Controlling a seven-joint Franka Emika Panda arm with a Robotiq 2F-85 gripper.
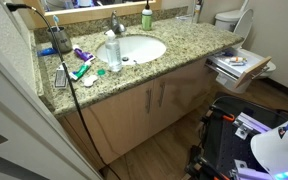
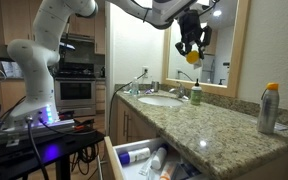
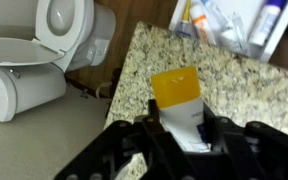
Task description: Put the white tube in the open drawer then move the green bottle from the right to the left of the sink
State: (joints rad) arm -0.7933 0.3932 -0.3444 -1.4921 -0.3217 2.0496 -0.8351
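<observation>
The tube still hangs high above the countertop, so I will next move my gripper off the counter toward the open drawer (image 1: 237, 64) (image 3: 238, 20) and lower it over the toiletries inside.
My gripper (image 2: 191, 45) hangs high above the granite countertop (image 2: 214, 125), shut on the white tube (image 3: 177, 92), which has a yellow end. In the wrist view the gripper (image 3: 184, 128) clamps the tube's white part, over the counter's end. The open drawer (image 3: 229, 25) lies beyond that end, full of toiletries, and also shows in both exterior views (image 1: 236, 65) (image 2: 149, 160). The green bottle (image 1: 147, 17) (image 2: 196, 93) stands upright by the faucet at the back of the sink (image 1: 134, 48) (image 2: 161, 99).
A clear plastic bottle (image 1: 113, 55) and teal and purple tubes (image 1: 81, 68) lie on the counter beside the basin. A metal bottle with an orange cap (image 2: 269, 108) stands at the counter's near end. A toilet (image 3: 44, 50) stands beyond the counter.
</observation>
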